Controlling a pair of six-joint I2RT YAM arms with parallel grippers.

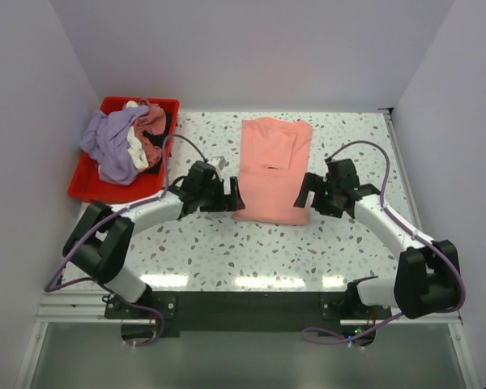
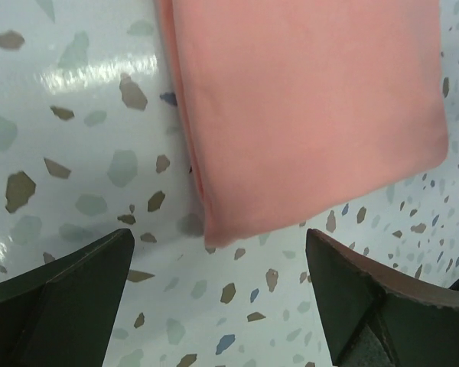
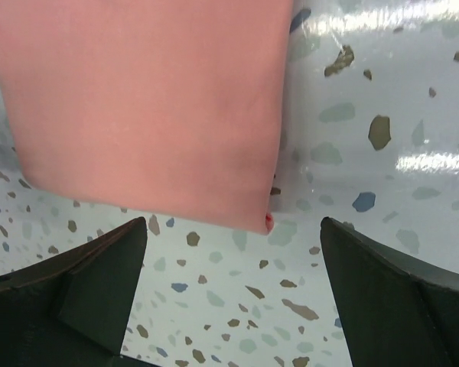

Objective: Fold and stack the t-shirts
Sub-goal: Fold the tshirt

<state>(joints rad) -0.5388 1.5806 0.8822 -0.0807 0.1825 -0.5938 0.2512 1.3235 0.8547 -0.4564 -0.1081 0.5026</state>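
Observation:
I will next lower my left gripper and close it on the shirt's near corner on the bin side, which is below it, between its open fingers in the wrist view.
A salmon-pink t-shirt (image 1: 273,168) lies folded into a long strip in the middle of the table. Its near left corner (image 2: 229,225) shows in the left wrist view and its near right corner (image 3: 256,218) in the right wrist view. My left gripper (image 1: 233,194) stands open just beside the near left corner, nothing between its fingers. On the other side my right gripper (image 1: 305,193) is open too, empty, next to the near right corner. Lavender, white and dusty rose t-shirts (image 1: 123,142) lie crumpled in a heap.
The heap fills a red plastic bin (image 1: 88,183) at the back left of the speckled table (image 1: 227,251). White walls close in the back and both sides.

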